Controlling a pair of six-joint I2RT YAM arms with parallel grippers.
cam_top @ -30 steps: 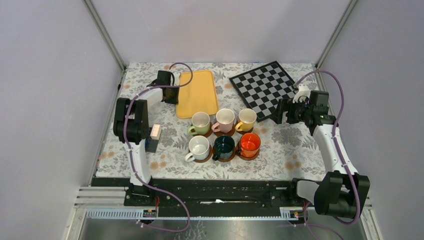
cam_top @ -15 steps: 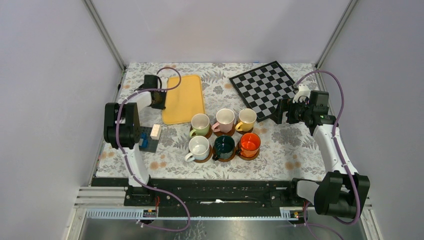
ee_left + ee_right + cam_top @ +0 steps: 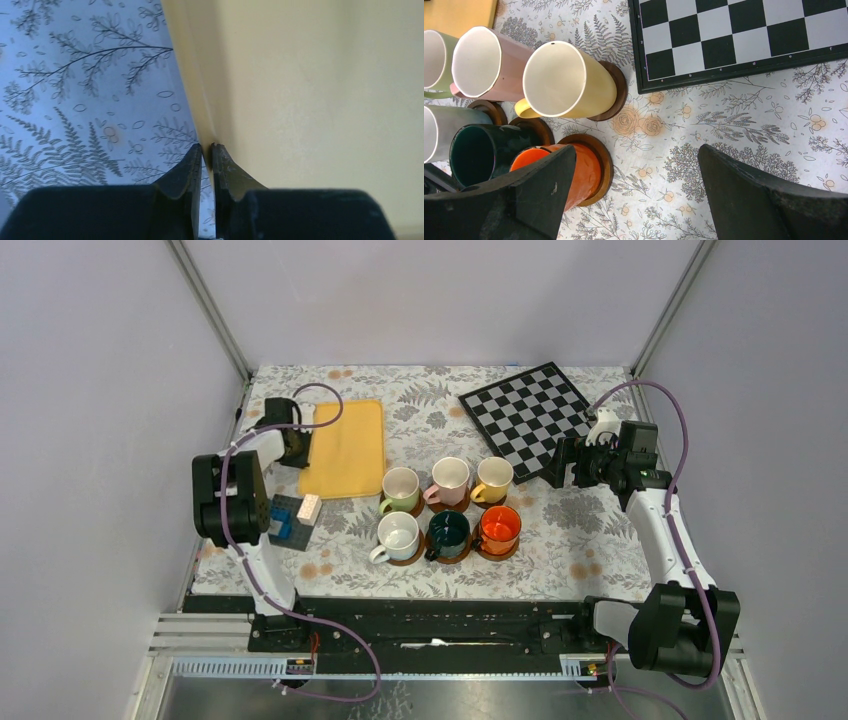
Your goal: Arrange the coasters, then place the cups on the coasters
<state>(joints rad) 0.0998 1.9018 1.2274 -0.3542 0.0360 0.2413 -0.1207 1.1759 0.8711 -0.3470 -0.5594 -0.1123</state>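
I will swing my left gripper outward toward the chessboard next, then turn and release the tray [image 3: 345, 448], as open tabletop is to my gripper's right in the top view.
Six cups stand in two rows mid-table, each on a brown coaster: pale green [image 3: 401, 484], pink [image 3: 450, 476] and yellow [image 3: 494, 476] behind, white [image 3: 398, 534], dark green [image 3: 449, 531] and orange [image 3: 500, 526] in front. The right wrist view shows the yellow cup [image 3: 569, 82], the orange cup [image 3: 584, 170] and the coaster [image 3: 605, 159] under it. My right gripper [image 3: 562, 462] [image 3: 636, 150] hangs open to the right of the cups, with nothing in it. My left gripper [image 3: 297, 445] [image 3: 206, 146] is shut on the left edge of the yellow tray [image 3: 345, 448] [image 3: 310, 90].
A chessboard [image 3: 525, 415] [image 3: 744, 35] lies at the back right, near the right gripper. A small dark plate with blue and white blocks [image 3: 293, 517] sits by the left arm. Grey walls and metal posts close in the table's sides and back.
The left arm has swung left, dragging the yellow tray with it away from the cups. The right arm and the cups have not moved.
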